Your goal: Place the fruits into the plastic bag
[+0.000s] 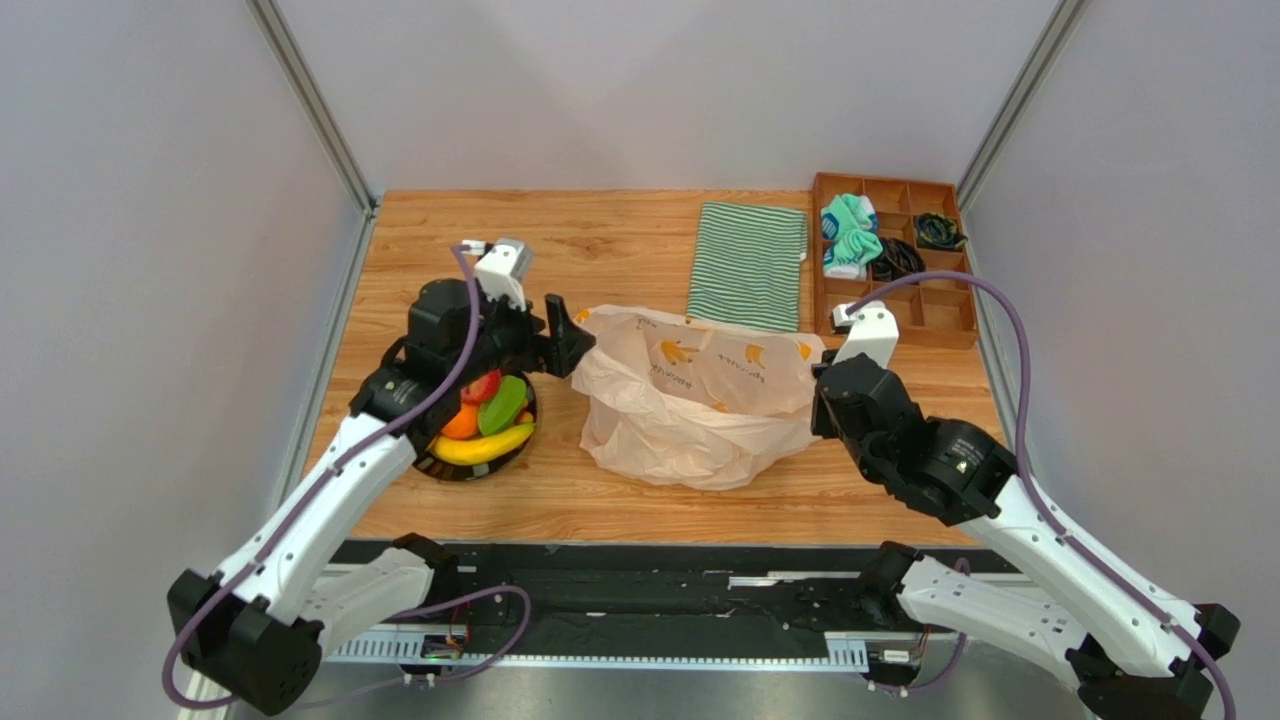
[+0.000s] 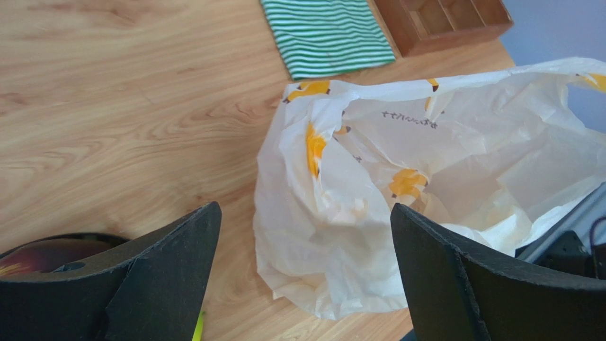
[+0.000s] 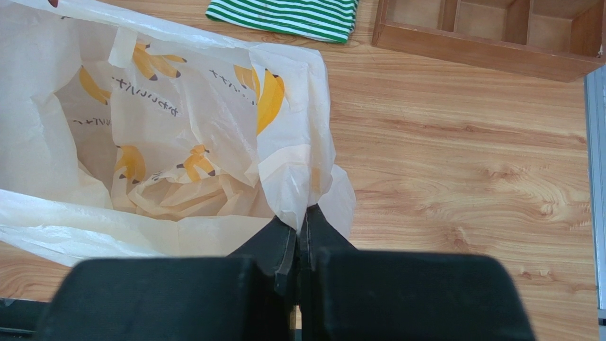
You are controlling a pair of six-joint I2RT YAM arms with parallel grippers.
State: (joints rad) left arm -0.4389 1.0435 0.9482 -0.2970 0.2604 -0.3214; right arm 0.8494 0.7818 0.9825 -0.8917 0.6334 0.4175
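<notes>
I should move my left gripper's empty fingers to its left in the top view and down around the red apple point(image 1: 481, 387) below.
The fruits lie in a dark bowl point(image 1: 427, 464) on the left: a yellow banana point(image 1: 484, 444), a red apple point(image 1: 481, 387), an elongated green piece point(image 1: 505, 404) and an orange point(image 1: 460, 422). The plastic bag point(image 1: 691, 398), whitish with banana prints, sits mid-table with its mouth open. My left gripper point(image 1: 564, 338) hangs open between bowl and bag. In the left wrist view that gripper point(image 2: 304, 207) has nothing between its fingers, and the bag point(image 2: 427, 163) lies beyond them. My right gripper point(image 3: 304, 213) is shut on the right rim of the bag point(image 3: 178, 128).
A green-and-white striped cloth point(image 1: 747, 266) lies folded behind the bag. A wooden compartment tray point(image 1: 950, 323) with small items stands at the back right. Grey walls close in both sides of the table.
</notes>
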